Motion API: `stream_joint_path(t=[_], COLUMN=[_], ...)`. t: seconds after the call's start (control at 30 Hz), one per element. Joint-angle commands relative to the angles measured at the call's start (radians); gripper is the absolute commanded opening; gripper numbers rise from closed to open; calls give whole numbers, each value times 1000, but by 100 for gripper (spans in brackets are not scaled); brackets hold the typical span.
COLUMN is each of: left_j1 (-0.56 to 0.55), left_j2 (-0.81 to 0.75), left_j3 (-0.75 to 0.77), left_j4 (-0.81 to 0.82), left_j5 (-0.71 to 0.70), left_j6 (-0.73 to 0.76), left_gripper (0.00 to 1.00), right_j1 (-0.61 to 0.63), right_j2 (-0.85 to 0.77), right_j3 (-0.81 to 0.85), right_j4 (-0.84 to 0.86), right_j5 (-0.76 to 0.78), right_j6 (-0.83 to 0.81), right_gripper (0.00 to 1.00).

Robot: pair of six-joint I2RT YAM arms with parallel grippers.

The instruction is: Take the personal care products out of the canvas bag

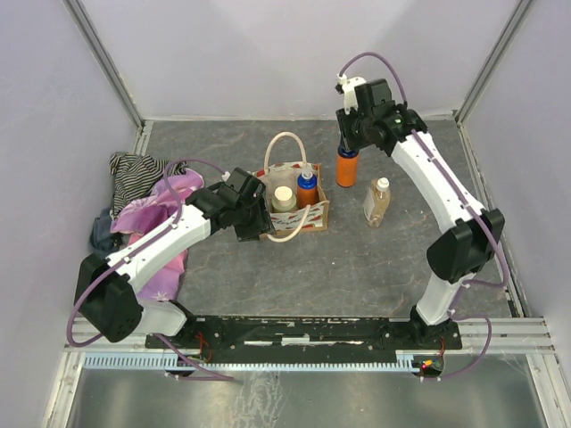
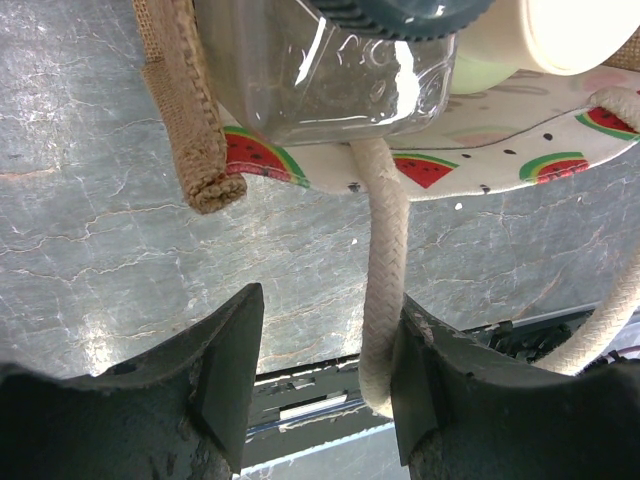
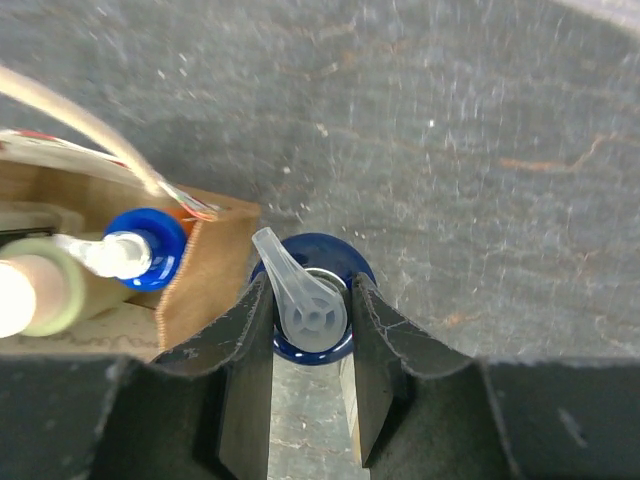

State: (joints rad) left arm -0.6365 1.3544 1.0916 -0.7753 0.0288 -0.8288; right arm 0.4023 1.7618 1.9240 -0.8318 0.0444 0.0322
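Note:
The robot's right gripper should move down and set the orange bottle on the bare tabletop between the bag and the beige bottle to let it go, because that gap is clear.
The canvas bag [image 1: 314,217] stands mid-table with a beige bottle with a cream cap [image 1: 284,198] and an orange pump bottle [image 1: 307,188] upright inside. My right gripper [image 1: 349,145] is shut on the blue-white pump top [image 3: 312,310] of a second orange bottle [image 1: 347,168], just right of the bag wall [image 3: 205,275]. Another beige bottle [image 1: 377,202] stands on the table to the right. My left gripper [image 1: 257,221] is open at the bag's left side. The cream rope handle [image 2: 385,260] lies against its right finger [image 2: 440,390]. A clear bottle with a dark cap [image 2: 330,70] shows above it.
A striped cloth [image 1: 134,168], a pink cloth [image 1: 159,214] and a dark cloth [image 1: 101,234] are heaped at the left. Frame posts and purple walls close in the back and sides. The arm bases' rail [image 1: 303,332] runs along the near edge.

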Motion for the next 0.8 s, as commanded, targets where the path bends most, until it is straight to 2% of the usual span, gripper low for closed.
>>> stream_joint_path(t=[0.0,0.27,0.47,0.5,0.53,0.63,0.7,0.77], left_j1=[-3,-3,-4,-3,-3,-3,-3,-3], left_j2=[-28,-19,-22,-23,-24,-19,-14,-10], left_j3=[5,5,5,5,5,9,12,14], left_j4=[8,10,10,10,10,10,10,10], left_j5=[0,3,5,4,3,4,6,7], left_j6=[-15,-16,-16,-16,-15,-15,-15,-15], left_gripper=[57,57,57,57,57,57,57,57], right_j1=[-26,-31,-32,-33,-32,-32,-33,-31], right_j2=[8,31,27,33,34,25,4,-21], right_j3=[-61,-250,-366,-367,-367,-372,-375,-375], right_j4=[175,320,418,416,411,404,400,390], right_j5=[54,114,174,177,179,196,215,230], right_j6=[-2,61,111,111,113,117,117,108], right_gripper=[10,10,15,19,27,62,75,80])
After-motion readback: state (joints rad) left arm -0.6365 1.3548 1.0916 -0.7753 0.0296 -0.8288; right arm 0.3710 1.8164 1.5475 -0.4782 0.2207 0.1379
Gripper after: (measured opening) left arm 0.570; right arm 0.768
